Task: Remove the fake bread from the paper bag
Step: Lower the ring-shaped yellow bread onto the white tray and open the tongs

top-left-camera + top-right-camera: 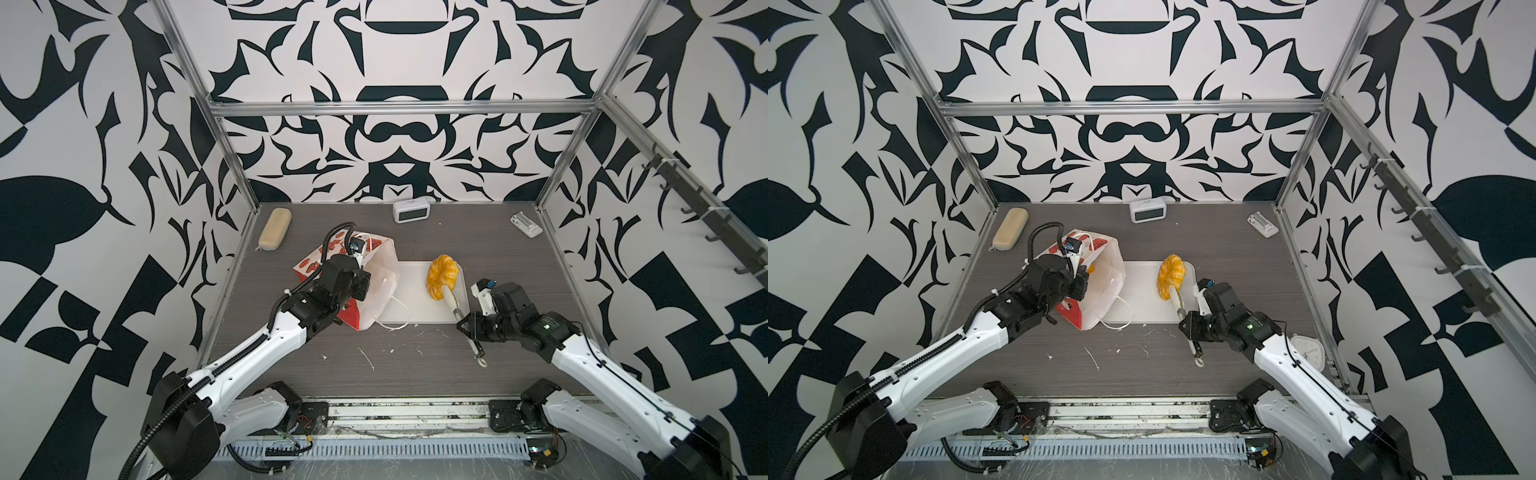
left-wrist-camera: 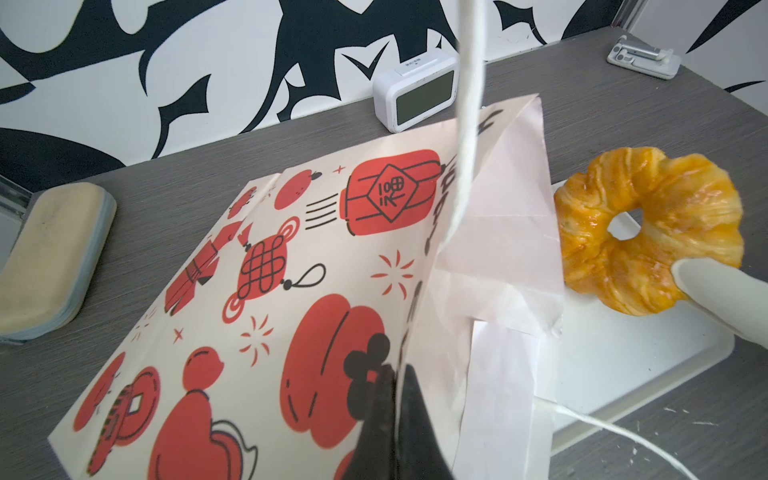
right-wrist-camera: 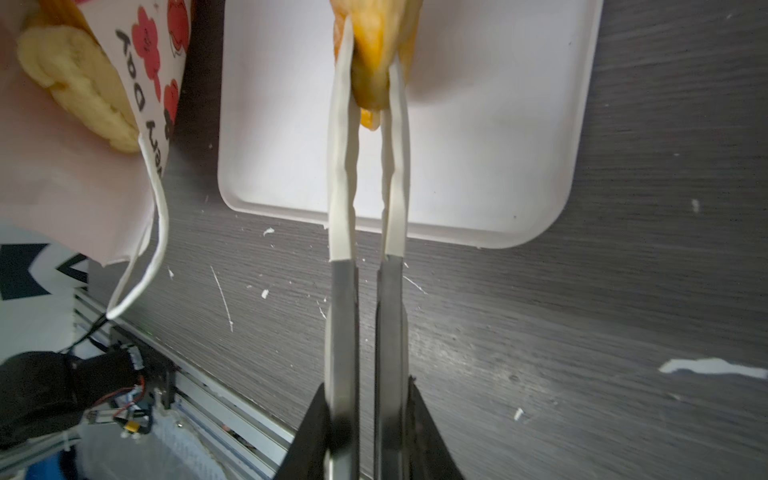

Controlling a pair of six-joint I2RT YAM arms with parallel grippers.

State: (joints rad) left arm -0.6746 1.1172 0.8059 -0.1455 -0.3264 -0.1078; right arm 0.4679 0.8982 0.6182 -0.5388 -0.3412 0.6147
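I will next lower the ring with my right gripper onto the tray's end away from the bag and let the metal tongs (image 3: 345, 316) spread open to release it, because that end is empty.
The red-and-white paper bag (image 1: 309, 266) (image 1: 1104, 286) lies tilted on the table, its mouth toward the white tray (image 1: 415, 299). My left gripper (image 2: 395, 370) is shut on the bag's (image 2: 291, 270) top edge, holding the mouth open. My right gripper (image 3: 368, 386) (image 1: 469, 328) is shut on metal tongs (image 3: 345, 316) with white tips. The tongs pinch a glossy golden ring of fake bread (image 1: 442, 276) (image 1: 1171, 276) (image 2: 681, 195) over the tray (image 3: 498, 145). A paler roll (image 3: 79, 87) shows inside the bag (image 3: 83, 187).
At the back left lies a tan oblong case (image 1: 274, 235). A white clock (image 1: 410, 211) stands at the back wall, with a small white device (image 1: 525, 224) at the back right. A white dial object (image 1: 1306, 351) sits by the right frame. The bag's cord handle (image 1: 395, 320) trails over the tray's front edge.
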